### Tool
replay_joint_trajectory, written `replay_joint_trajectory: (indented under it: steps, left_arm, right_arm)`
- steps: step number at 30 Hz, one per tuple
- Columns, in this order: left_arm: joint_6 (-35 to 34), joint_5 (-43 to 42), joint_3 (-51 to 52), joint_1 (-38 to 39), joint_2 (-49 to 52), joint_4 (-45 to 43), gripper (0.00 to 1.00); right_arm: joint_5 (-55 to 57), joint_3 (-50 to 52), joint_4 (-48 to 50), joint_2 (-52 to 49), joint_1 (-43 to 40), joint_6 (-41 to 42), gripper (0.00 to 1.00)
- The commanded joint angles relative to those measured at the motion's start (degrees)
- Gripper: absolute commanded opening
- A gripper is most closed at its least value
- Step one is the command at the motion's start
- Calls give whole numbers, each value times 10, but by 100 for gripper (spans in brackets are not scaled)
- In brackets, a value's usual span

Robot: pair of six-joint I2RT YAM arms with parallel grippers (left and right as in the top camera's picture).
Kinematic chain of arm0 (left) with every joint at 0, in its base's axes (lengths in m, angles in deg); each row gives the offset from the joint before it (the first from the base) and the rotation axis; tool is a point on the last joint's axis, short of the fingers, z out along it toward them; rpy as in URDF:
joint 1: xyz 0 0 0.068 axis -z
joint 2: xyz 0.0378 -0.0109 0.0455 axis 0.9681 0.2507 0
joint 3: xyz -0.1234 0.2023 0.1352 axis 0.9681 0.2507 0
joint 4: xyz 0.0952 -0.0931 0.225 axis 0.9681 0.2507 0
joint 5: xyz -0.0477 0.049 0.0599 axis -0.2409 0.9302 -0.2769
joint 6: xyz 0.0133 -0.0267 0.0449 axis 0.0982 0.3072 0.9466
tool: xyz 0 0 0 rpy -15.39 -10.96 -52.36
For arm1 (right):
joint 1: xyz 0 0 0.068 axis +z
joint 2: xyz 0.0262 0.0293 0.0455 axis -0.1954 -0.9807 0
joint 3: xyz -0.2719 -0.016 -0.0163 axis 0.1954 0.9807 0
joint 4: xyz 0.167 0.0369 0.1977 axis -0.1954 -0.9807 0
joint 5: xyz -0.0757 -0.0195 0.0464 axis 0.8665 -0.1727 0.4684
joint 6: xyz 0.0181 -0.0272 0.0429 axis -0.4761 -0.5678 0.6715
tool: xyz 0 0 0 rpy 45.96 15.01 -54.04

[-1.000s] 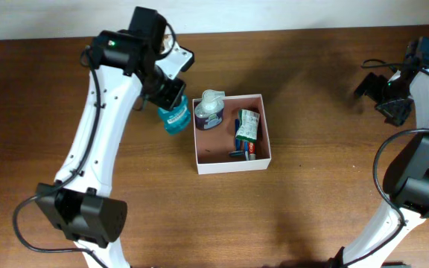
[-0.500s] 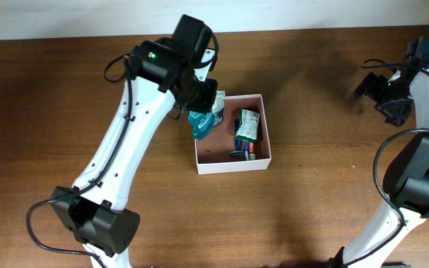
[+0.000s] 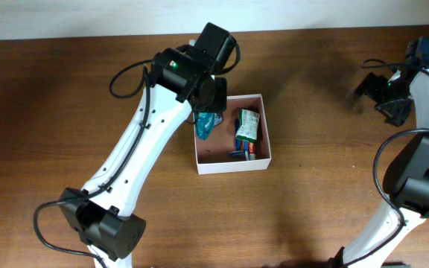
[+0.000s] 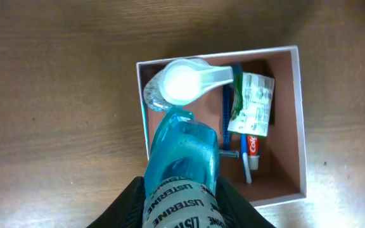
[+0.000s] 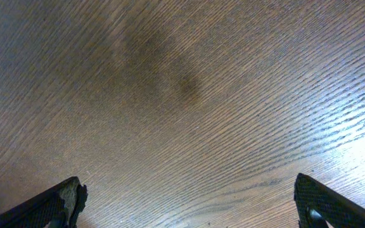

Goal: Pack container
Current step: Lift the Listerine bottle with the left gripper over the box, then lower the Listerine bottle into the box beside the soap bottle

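The bottom of the box is free between the side and the blue toothbrush, so my left gripper will next go down into the box beside the pump bottle and open.
The container is a square white-walled box with a reddish-brown inside, at the table's middle; it also shows in the left wrist view. Inside lie a clear bottle with a white pump top, a green-and-white packet, a toothpaste tube and a blue toothbrush. My left gripper is shut on a teal Listerine bottle and holds it above the box's left wall, next to the pump bottle. My right gripper is open and empty over bare wood at the far right.
The brown wooden table surrounds the box. My left arm reaches across the table's left half. My right arm stands along the right edge. A pale wall strip runs along the back.
My left gripper has carried the teal bottle rightward from left of the box to over the box's left side. The right arm has not moved.
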Motion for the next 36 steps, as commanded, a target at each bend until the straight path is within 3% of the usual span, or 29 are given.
replay_joint_trajectory:
  steps: [1,36]
  left_arm:
    - [-38,18,-3,-1,-7,-5,1]
    - [-44,38,-1,-2,117,12,1]
  right_arm:
    - [5,3,1,-1,0,1,99]
    - [5,3,1,-1,0,1,98]
